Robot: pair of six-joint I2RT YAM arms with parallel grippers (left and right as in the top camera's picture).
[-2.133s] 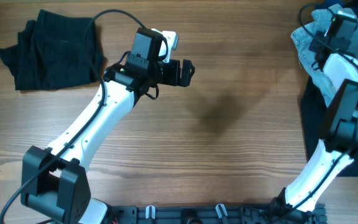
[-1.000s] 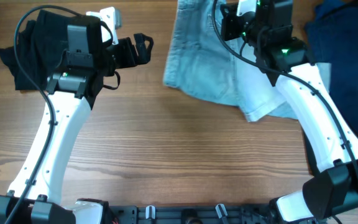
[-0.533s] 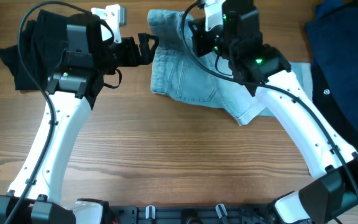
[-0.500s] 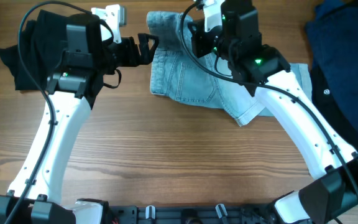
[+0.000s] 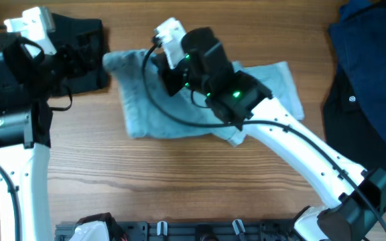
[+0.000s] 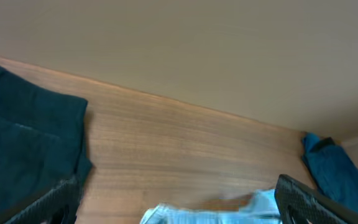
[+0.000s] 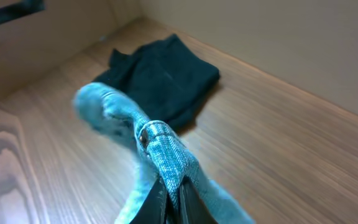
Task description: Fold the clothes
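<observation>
The pinched fold is still above the table, so my right gripper should next lower it slightly outward toward the black garment and release it.
The pale blue denim shorts [image 5: 200, 100] lie rumpled across the middle of the wooden table. My right gripper [image 5: 167, 70] is shut on a fold of the shorts near their far left part and holds that fold raised. The right wrist view shows the fingers pinched on the denim [image 7: 166, 155]. My left gripper [image 5: 84, 55] is open and empty, hovering by the black garment [image 5: 79, 47] just left of the shorts. In the left wrist view its fingers [image 6: 51, 202] stand wide apart, with the shorts' edge [image 6: 216, 214] low between them.
A dark navy garment [image 5: 370, 73] lies at the right edge of the table; it also shows in the left wrist view [image 6: 331, 171]. The black garment sits at the far left, seen too in the right wrist view [image 7: 160, 81] and the left wrist view [image 6: 23, 137].
My right gripper has dragged the shorts leftward from the right side toward the middle. My left arm has pulled back to the left, over the black garment.
</observation>
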